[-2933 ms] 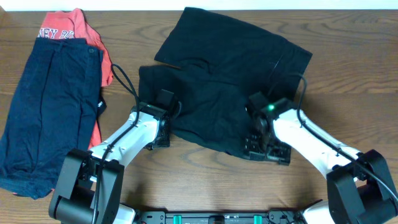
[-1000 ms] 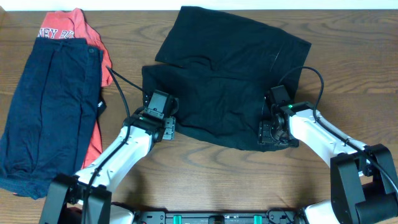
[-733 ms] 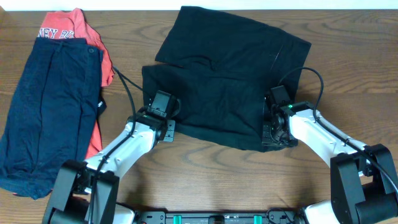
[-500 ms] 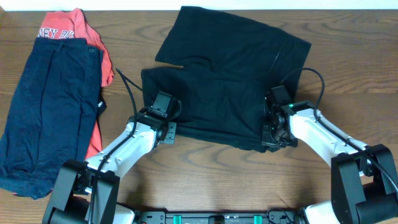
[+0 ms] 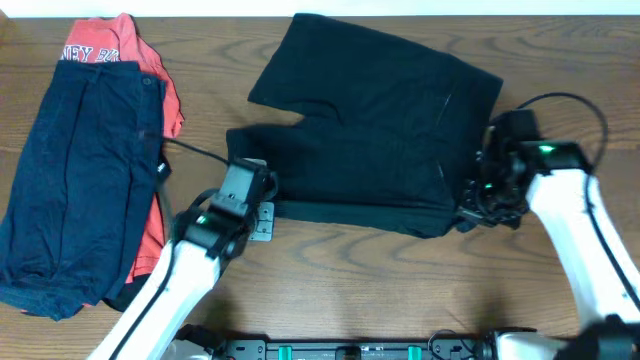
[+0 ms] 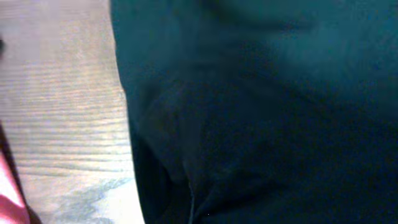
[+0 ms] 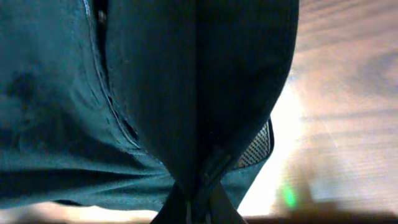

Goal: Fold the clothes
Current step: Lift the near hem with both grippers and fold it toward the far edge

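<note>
The left gripper will next carry the near corner it holds outward over the far flap of the black garment and let go, since that flap lies spread flat.
A plain black garment point(image 5: 370, 130) lies spread in the middle of the table, its near edge raised and pulled taut between both arms. My left gripper point(image 5: 266, 202) is shut on its near left corner; in the left wrist view black fabric point(image 6: 261, 112) fills the right two thirds of the frame and hides the fingers, with bare wood at the left. My right gripper point(image 5: 476, 206) is shut on the near right corner. In the right wrist view the cloth point(image 7: 186, 81) gathers into the closed jaws point(image 7: 199, 208), with a mesh patch point(image 7: 256, 149) showing beside them. Navy shorts point(image 5: 75, 170) lie over a red lettered tee point(image 5: 115, 45) at the far left.
The wooden table point(image 5: 350, 290) shows bare in front of the black garment and to its right point(image 7: 336, 93). A strip of wood point(image 6: 62, 124) separates the black garment from the red tee's edge point(image 6: 9, 199). Cables loop above both wrists.
Both grippers have shut on the black garment's near edge. The right arm has swung out to the right and the left arm slightly left, stretching the edge wider.
</note>
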